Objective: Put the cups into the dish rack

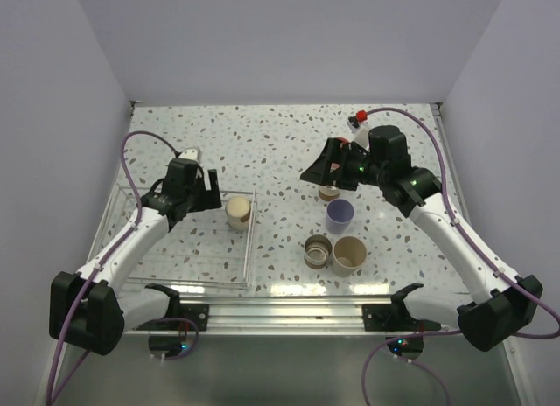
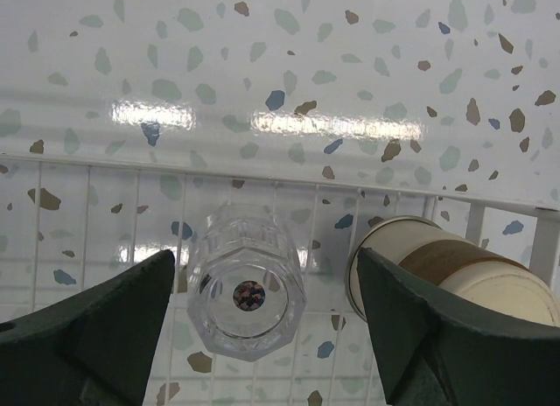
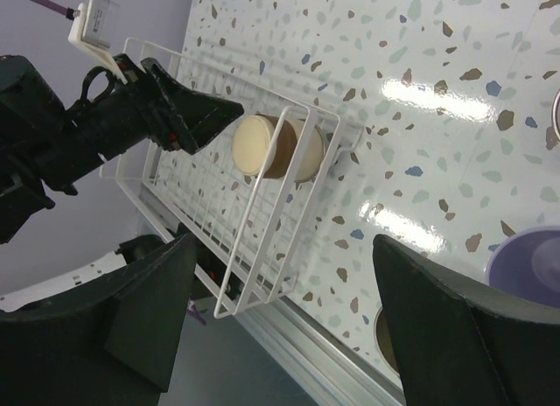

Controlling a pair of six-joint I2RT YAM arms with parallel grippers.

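The red cup is still standing outside the rack, so the robot's right gripper needs to go outward and lower next, over the red cup's rim on the side that faces the rack.
The dish rack is a white wire tray at the left. A cream cup with a brown band stands in its far right corner. In the left wrist view a clear cup stands in the rack between the fingers of my open left gripper, touching neither, with the cream cup to its right. My left gripper hovers over the rack. My right gripper is open and empty above the table. A lavender cup, a beige cup, a metallic cup and a banded cup stand on the table.
The right wrist view shows the rack's wire end wall, the cream cup, the left gripper and the lavender cup's rim. A metal rail runs along the near table edge. White walls close in the sides and back.
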